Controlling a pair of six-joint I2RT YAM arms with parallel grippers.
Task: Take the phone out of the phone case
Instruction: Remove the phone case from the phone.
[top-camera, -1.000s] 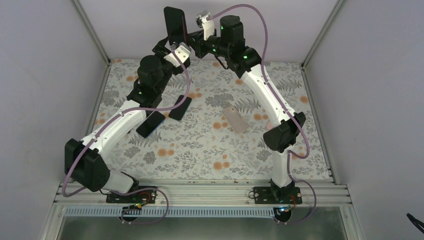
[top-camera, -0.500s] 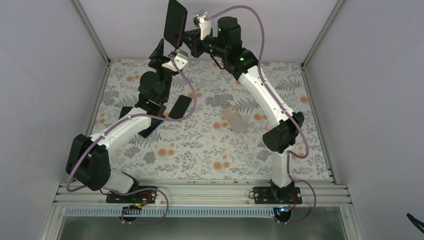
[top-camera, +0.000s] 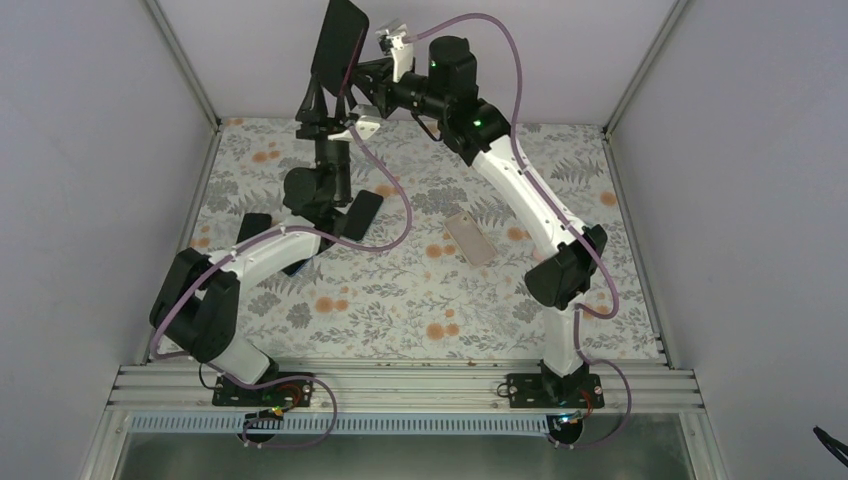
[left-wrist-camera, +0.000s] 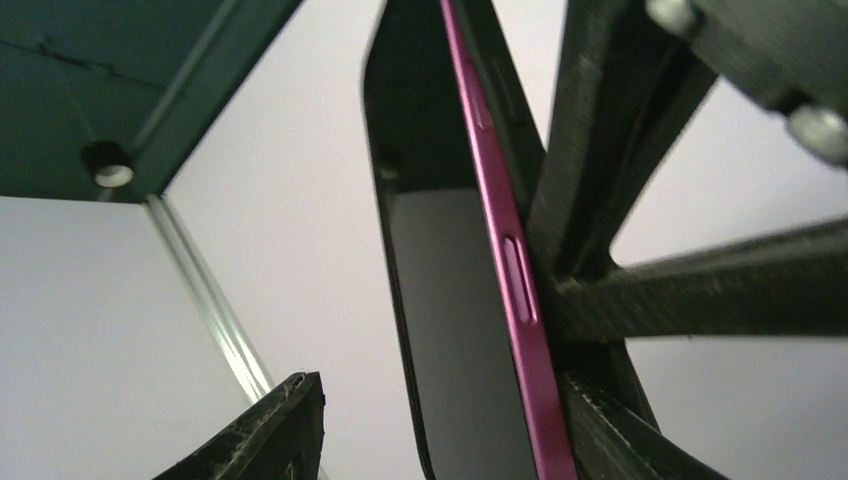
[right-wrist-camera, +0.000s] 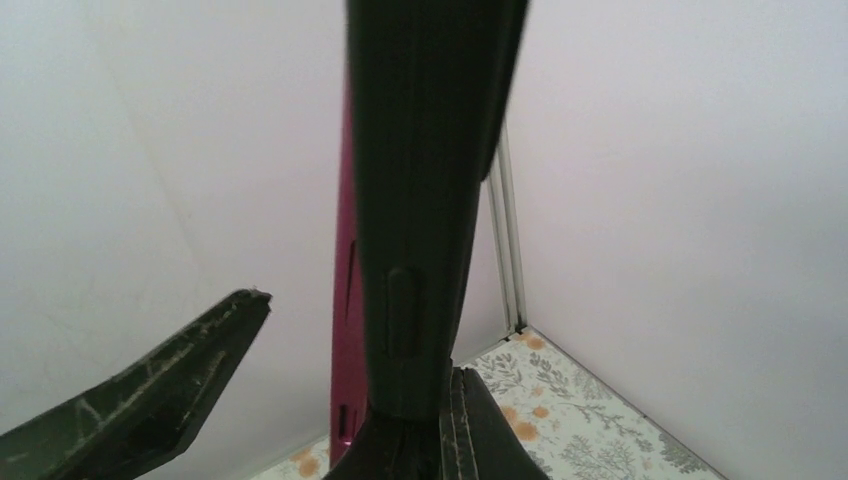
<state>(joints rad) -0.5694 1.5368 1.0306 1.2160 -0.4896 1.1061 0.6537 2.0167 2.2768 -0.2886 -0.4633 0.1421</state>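
Note:
Next, the right gripper carries the black case down and to the right in the top view to release it past the beige case, where the tabletop is bare.
A magenta phone (left-wrist-camera: 520, 300) sits in a black case (left-wrist-camera: 400, 120), held upright high against the back wall (top-camera: 338, 40). My right gripper (top-camera: 352, 72) grips its lower right side. In the right wrist view the case (right-wrist-camera: 420, 150), with the phone's magenta edge (right-wrist-camera: 345, 250) beside it, stands pinched in the shut fingers of the right gripper (right-wrist-camera: 365, 350), with a finger of the left gripper apart at the left. My left gripper (top-camera: 320, 100) points upward under the phone. In the left wrist view the left gripper (left-wrist-camera: 445, 420) is open and straddles the phone's lower end. One finger (left-wrist-camera: 620, 430) is against the magenta side.
On the flowered table (top-camera: 400, 300) lie a black phone (top-camera: 360, 213), a dark phone (top-camera: 298, 255) partly under the left arm, and a beige case (top-camera: 470, 238). Side walls and metal posts stand close around.
The right gripper lifted the cased phone slightly up and left and tilted it. The left arm swung upright and its gripper moved under the phone's lower end.

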